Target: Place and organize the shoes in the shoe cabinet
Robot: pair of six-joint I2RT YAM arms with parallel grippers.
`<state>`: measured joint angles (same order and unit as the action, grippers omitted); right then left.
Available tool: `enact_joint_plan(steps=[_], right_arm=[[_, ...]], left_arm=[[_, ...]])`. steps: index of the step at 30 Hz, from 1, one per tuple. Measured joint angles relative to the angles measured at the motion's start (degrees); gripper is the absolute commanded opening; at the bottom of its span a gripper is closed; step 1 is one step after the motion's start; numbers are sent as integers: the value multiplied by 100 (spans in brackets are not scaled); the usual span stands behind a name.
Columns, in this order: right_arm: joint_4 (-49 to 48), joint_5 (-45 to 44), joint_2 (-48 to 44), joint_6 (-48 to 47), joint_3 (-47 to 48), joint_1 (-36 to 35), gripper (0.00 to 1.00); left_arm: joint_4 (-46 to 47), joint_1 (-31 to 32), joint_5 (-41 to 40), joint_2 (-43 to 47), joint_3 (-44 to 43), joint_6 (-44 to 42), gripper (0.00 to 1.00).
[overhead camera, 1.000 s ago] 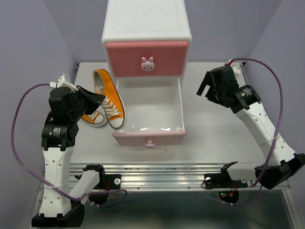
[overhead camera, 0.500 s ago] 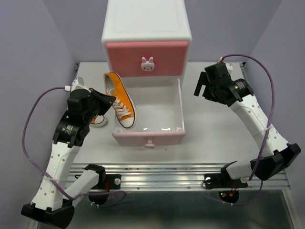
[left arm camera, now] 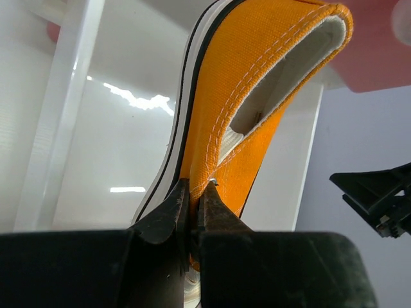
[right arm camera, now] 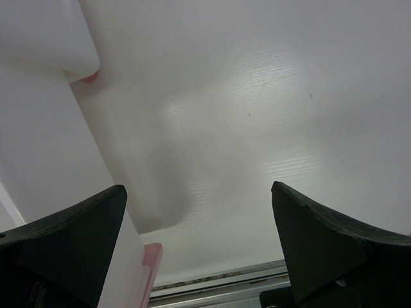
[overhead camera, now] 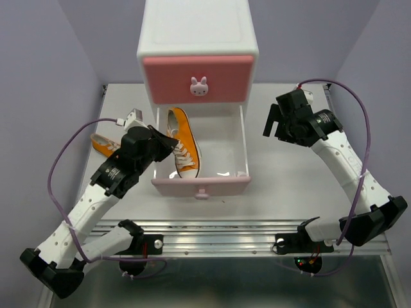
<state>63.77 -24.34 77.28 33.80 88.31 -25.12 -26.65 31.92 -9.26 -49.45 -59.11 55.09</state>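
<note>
My left gripper moves down and to its right in the top view next, to the bare middle of the drawer's bottom, and releases the sneaker.
The white shoe cabinet [overhead camera: 198, 32] stands at the back; its salmon-pink upper drawer [overhead camera: 198, 78] is closed and its pale pink lower drawer [overhead camera: 200, 186] is pulled open. My left gripper [overhead camera: 168, 142] is shut on the side wall of an orange sneaker [overhead camera: 182, 151] and holds it over the left part of the open drawer; the wrist view shows the orange canvas [left arm camera: 257, 96] pinched between the jaws. The other orange sneaker [overhead camera: 103, 145] lies on the table left of the drawer, partly hidden by my arm. My right gripper [overhead camera: 275, 122] is open and empty, right of the drawer. The white sneakers are out of view.
The table's metal rail [overhead camera: 218, 230] runs along the near edge. In the right wrist view the drawer's right wall [right arm camera: 83, 128] and pink front corner [right arm camera: 149, 269] show on the left over the bare table [right arm camera: 257, 115].
My left gripper has carried one orange sneaker from the table on the left, rightward over the open lower drawer. The other orange sneaker stays on the table. My right gripper shifted only slightly.
</note>
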Motion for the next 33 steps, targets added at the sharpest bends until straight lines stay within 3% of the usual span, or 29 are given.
enact_joint_plan(steps=[11,33], right_arm=[[50,105,-74,39,-247,0,100],[-125,79,-138,247,-584,0,100]], left_arm=[[780,490,-149,-879,426,-188,0],[1790,538,-173,-2452,459,-581,0]])
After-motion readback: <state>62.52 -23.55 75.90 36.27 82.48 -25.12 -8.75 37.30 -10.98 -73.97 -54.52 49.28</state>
